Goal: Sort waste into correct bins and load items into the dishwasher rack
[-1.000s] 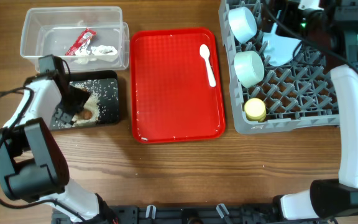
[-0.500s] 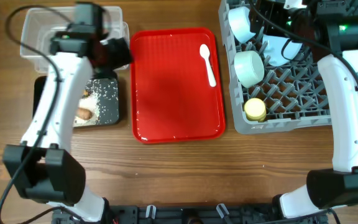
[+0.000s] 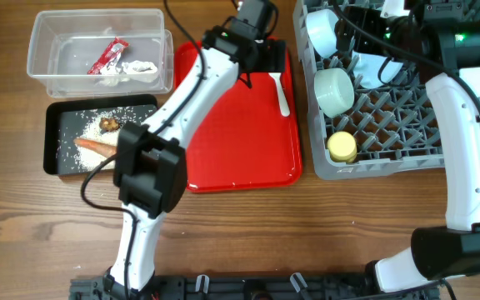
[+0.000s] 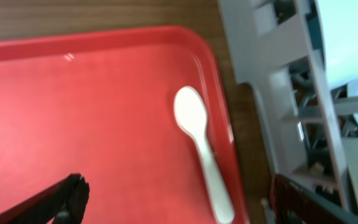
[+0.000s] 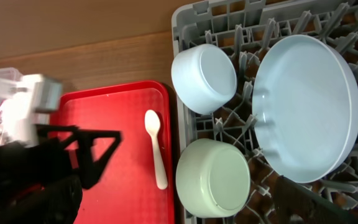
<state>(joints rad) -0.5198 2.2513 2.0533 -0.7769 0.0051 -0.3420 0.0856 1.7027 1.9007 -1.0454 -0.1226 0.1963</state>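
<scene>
My right gripper is above the dishwasher rack, and the spoon lies alone on the red tray to the left in the overhead view, so the gripper will next cross over and lower onto the spoon's handle.
My left gripper is open and empty over the far right corner of the red tray, just above the white spoon. In the left wrist view the spoon lies between my spread fingers. My right gripper is open and empty above the grey dishwasher rack. The rack holds two pale bowls, the blue plate and the yellow cup. The clear tub holds the red wrapper and tissue. The black tray holds rice, the brown lump and the carrot stick.
The red tray lies between the two bins on the left and the rack on the right, its right rim close to the rack wall. My left arm stretches diagonally across the red tray. Bare wooden table runs along the front.
My left arm has swung from the black tray, past the clear tub, to the red tray's far right corner over the spoon. The carrot stick and lump now show in the black tray.
</scene>
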